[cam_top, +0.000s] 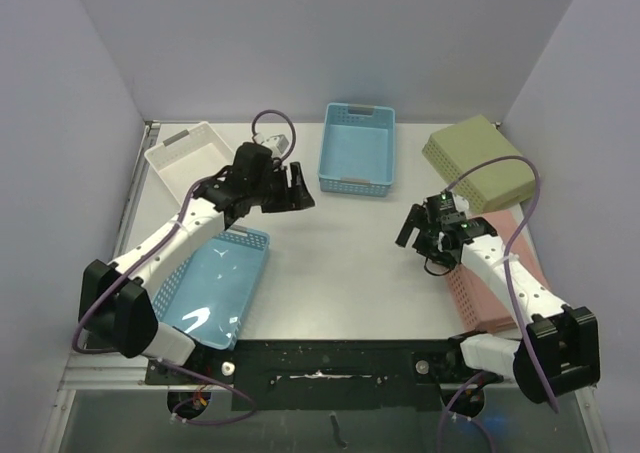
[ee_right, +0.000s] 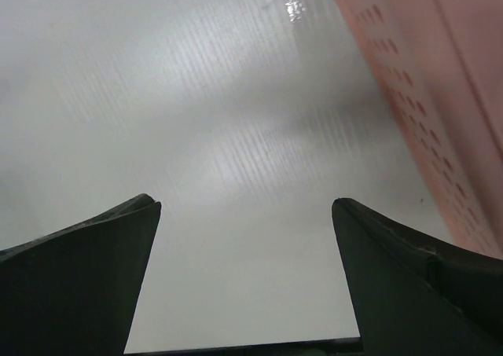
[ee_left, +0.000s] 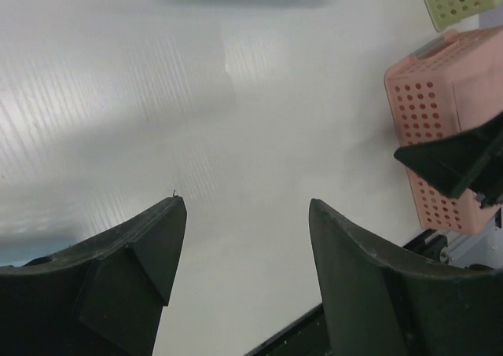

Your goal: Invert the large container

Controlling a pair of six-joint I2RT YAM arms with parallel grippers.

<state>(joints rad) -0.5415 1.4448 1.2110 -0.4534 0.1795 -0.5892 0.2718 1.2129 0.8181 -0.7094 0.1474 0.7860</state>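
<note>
My left gripper will move outward, to the right in the top view, and down onto the back blue basket's nearest side rim (cam_top: 322, 165), because the basket's open top faces up.
A large light-blue container (cam_top: 215, 283) lies at the near left of the table (cam_top: 340, 253), its smooth glossy face towards the camera; I cannot tell which way up it is. My left gripper (cam_top: 298, 186) is open and empty, hovering above the table just beyond the container's far end. In the left wrist view the gripper (ee_left: 247, 214) has only bare table between its fingers. My right gripper (cam_top: 415, 228) is open and empty over the table's right middle, far from the container. In the right wrist view this gripper (ee_right: 244, 207) also frames bare table.
A smaller blue basket (cam_top: 357, 148) stands upright at the back centre. A white basket (cam_top: 188, 156) sits back left under the left arm. A green basket (cam_top: 480, 161) and a pink basket (cam_top: 500, 273) lie bottom-up on the right; the pink one (ee_right: 440, 81) is beside my right gripper.
</note>
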